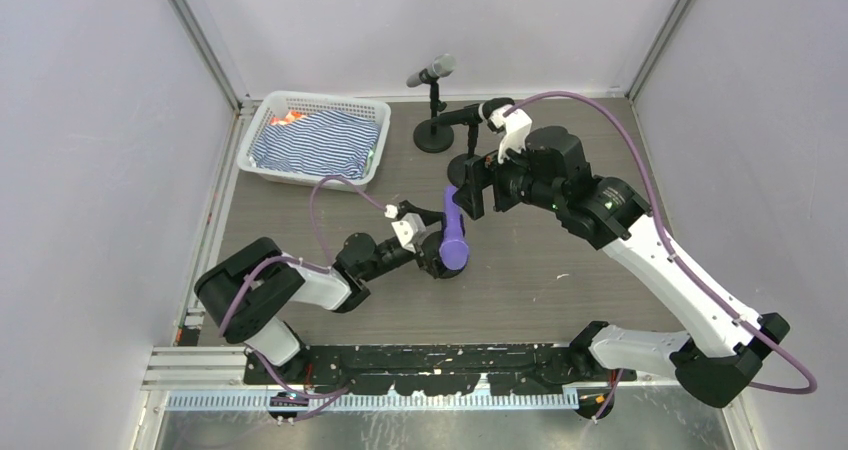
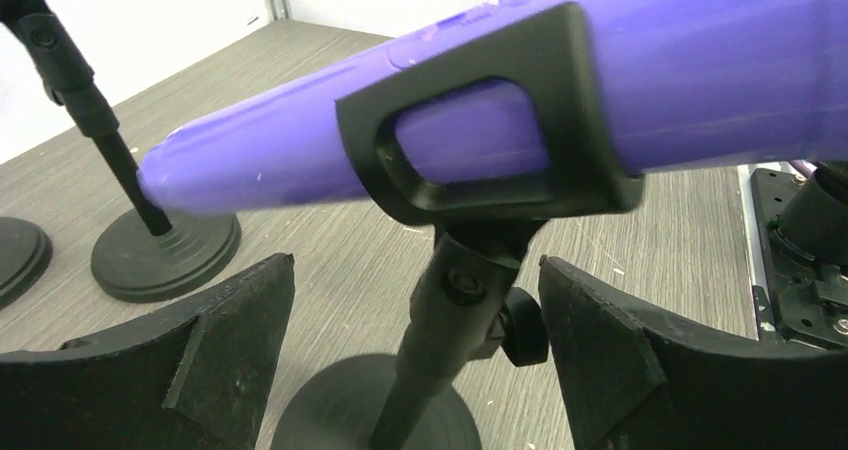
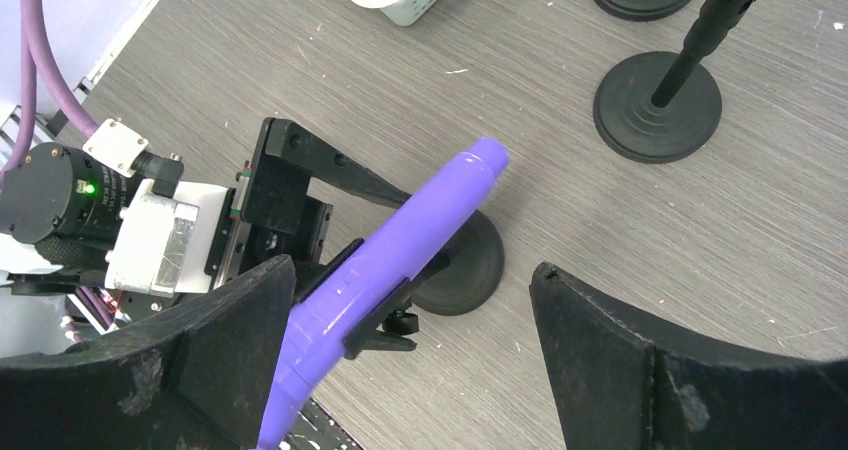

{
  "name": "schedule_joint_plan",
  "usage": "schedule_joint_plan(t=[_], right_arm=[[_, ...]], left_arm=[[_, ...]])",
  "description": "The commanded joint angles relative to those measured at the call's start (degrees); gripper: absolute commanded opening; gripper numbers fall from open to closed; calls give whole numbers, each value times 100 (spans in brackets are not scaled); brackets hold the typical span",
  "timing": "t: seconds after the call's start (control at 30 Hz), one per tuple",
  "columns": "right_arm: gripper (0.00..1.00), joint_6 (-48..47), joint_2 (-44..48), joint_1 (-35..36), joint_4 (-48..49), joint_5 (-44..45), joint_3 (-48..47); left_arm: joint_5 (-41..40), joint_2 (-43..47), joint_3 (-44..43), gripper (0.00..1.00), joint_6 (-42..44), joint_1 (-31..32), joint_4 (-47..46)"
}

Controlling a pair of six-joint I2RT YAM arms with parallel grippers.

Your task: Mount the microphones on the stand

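The stand's pole still stands ahead of my open fingers, below the clip, so next I will ease my left gripper down and in toward it, just under the tilt knob.
A purple microphone [image 1: 455, 232] lies in the black clip [image 2: 480, 155] of a small stand, whose pole [image 2: 440, 340] rises from a round base [image 3: 470, 270]. My left gripper [image 1: 437, 245] is open, with its fingers on either side of that pole [image 2: 417, 262] below the clip; the tilt knob sits close to the right finger. My right gripper [image 1: 468, 188] is open above the microphone's tail end. In the right wrist view the purple microphone [image 3: 400, 250] runs past the left finger, and a wide gap [image 3: 412, 268] stands between the fingers.
Two more stands stand at the back: one holds a grey microphone [image 1: 432, 70] over its base [image 1: 433, 135], and one holds a black microphone [image 1: 470, 115]. A white basket [image 1: 325, 98] with a striped cloth is at the back left. Walls enclose the table.
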State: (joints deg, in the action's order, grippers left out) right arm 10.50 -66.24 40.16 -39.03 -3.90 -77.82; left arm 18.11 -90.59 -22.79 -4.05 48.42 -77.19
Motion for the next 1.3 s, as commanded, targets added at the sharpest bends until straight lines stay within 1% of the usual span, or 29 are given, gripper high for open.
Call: schedule_joint_plan(t=[0.0,0.2,0.43,0.53,0.63,0.77,0.9,0.97,1.03,1.07,1.1,1.13,1.27], right_arm=[[92,-107,103,27,97,35,98],[92,-15,119,27,101,-34,158],[92,31,270,25,112,69,275],[92,84,418,24,212,245,355],[91,130,648,33,427,347,418],[89,142,1026,27,800,373,537],[88,138,1324,23,951,373,630],[87,145,1431,30,979,580,673],[87,145,1547,26,1029,662,731],[87,128,1587,28,1043,699,755],[87,125,1622,27,1046,718,773],[86,106,1642,31,1046,740,789],[86,36,1708,21,1037,809,836]], left_arm=[[-228,130,339,94,265,18,318],[-526,151,431,95,388,16,151],[-546,-44,293,95,388,18,74],[-695,-398,171,91,500,18,-190],[-789,-823,-18,84,572,18,-473],[-884,-1220,-374,68,627,18,-481],[-1023,-1479,-621,53,719,18,-481],[-1031,-1586,-706,40,760,18,-481],[-1056,-1676,-756,18,795,9,-481],[-1096,-1707,-764,10,805,11,-481],[-1151,-1734,-759,5,820,9,-481],[-1215,-1761,-761,1,844,9,-481],[-1529,-1852,-835,0,1073,-18,-481]])
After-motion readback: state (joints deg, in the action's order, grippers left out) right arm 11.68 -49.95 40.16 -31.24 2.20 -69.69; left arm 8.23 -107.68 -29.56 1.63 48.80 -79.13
